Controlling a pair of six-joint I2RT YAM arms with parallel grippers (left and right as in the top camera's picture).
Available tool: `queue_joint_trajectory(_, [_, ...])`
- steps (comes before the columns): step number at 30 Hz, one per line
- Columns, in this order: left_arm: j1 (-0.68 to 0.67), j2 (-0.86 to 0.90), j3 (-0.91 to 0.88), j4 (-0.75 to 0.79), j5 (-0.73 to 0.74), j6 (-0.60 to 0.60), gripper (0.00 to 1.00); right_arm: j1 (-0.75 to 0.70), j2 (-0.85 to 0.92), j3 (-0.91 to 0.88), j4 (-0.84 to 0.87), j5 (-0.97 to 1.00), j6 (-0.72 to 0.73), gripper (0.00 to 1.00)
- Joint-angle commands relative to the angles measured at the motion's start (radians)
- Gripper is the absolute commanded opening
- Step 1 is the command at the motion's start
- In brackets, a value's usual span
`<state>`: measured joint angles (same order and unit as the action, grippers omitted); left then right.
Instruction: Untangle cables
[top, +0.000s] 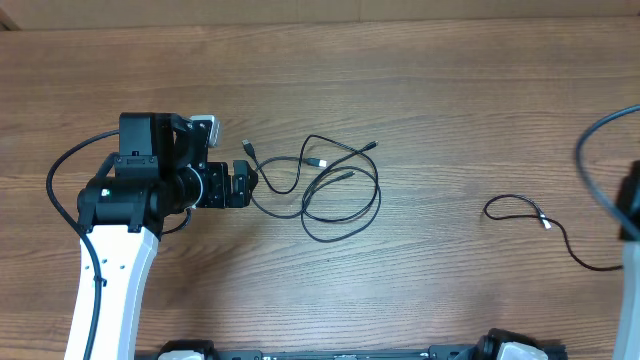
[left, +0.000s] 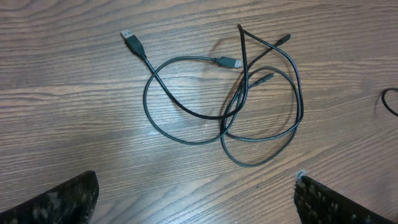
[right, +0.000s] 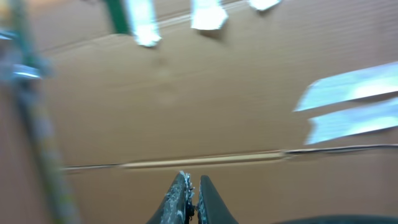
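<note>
The robot's right gripper will next go down toward the wood beside the separate black cable, tipping its fingers down, and let go of the cable, because that wood is clear of the tangle (left: 249, 106).
A tangle of thin black cables (top: 335, 185) lies in loops at the table's middle, with small plugs at their ends. In the left wrist view the cable tangle (left: 249, 106) lies ahead of the fingers, with a USB plug (left: 130, 40) at the upper left. My left gripper (top: 246, 182) is just left of the loops, open and empty; its fingers show wide apart (left: 196, 186). A separate black cable (top: 530, 212) lies at the right, running toward the right arm (top: 630, 205). My right gripper (right: 193, 182) is shut and faces a blurred cardboard wall.
The thick black robot wire (top: 590, 160) curves at the far right edge. Another robot wire (top: 60, 185) loops beside the left arm. The arm bases sit at the front table edge (top: 340, 354). Bare wood (top: 440, 120) lies between the two cable groups.
</note>
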<state>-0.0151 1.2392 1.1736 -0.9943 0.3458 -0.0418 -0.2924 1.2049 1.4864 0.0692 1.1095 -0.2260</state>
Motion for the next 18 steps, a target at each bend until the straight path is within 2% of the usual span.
queue_joint_trajectory(1, [0.003, -0.011, 0.004, 0.005, 0.017, 0.027, 1.0, -0.127, 0.031, 0.019, -0.023, 0.016, 0.003, 0.04])
queue_joint_trajectory(2, [0.003, -0.011, 0.004, 0.005, 0.017, 0.027, 1.0, -0.156, 0.039, 0.019, -0.046, 0.016, 0.021, 0.04])
queue_joint_trajectory(6, [0.003, -0.011, 0.004, 0.005, 0.017, 0.027, 1.0, -0.248, 0.071, 0.019, -0.317, -0.033, 0.327, 0.04])
queue_joint_trajectory(10, [0.003, -0.011, 0.004, 0.005, 0.017, 0.027, 1.0, -0.335, 0.126, 0.019, -0.579, -0.264, 0.592, 0.04])
queue_joint_trajectory(14, [0.003, -0.011, 0.004, 0.005, 0.017, 0.027, 1.0, -0.41, 0.2, 0.019, -0.708, -0.508, 0.718, 0.04])
queue_joint_trajectory(18, [0.003, -0.011, 0.004, 0.005, 0.016, 0.027, 1.0, -0.479, 0.31, 0.018, -0.753, -0.808, 0.724, 0.04])
